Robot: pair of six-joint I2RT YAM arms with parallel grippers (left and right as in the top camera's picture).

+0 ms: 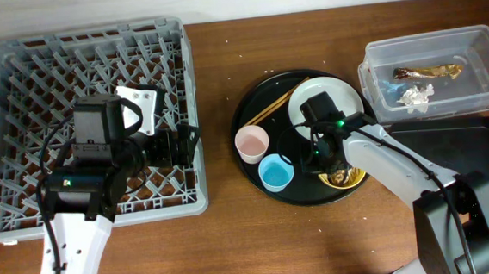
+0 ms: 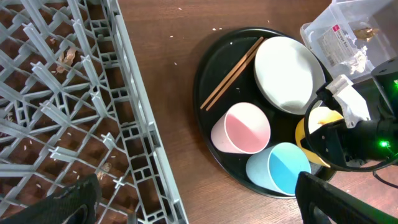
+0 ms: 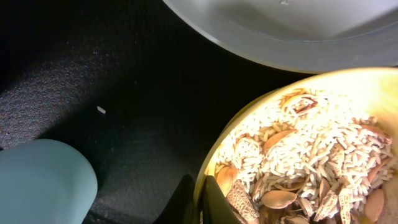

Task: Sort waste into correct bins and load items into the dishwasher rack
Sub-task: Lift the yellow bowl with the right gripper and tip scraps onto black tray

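My right gripper is next to lift the yellow bowl, which holds food bits, tip it over the shallow black tray, then lower it beside the blue cup and release it.
The grey dishwasher rack stands at the left. My left gripper is open and empty over the rack's right edge, its fingers spread wide. The pink cup, light-blue cup, pale plate, chopsticks and yellow bowl sit on the round black tray. My right gripper is shut on the yellow bowl's rim, one finger inside and one outside. The bowl holds beige-brown food bits.
The clear tub at the back right holds the golden wrapper and white paper. The shallow black tray lies in front of it. In the right wrist view the blue cup is left of the bowl and the plate is beyond it.
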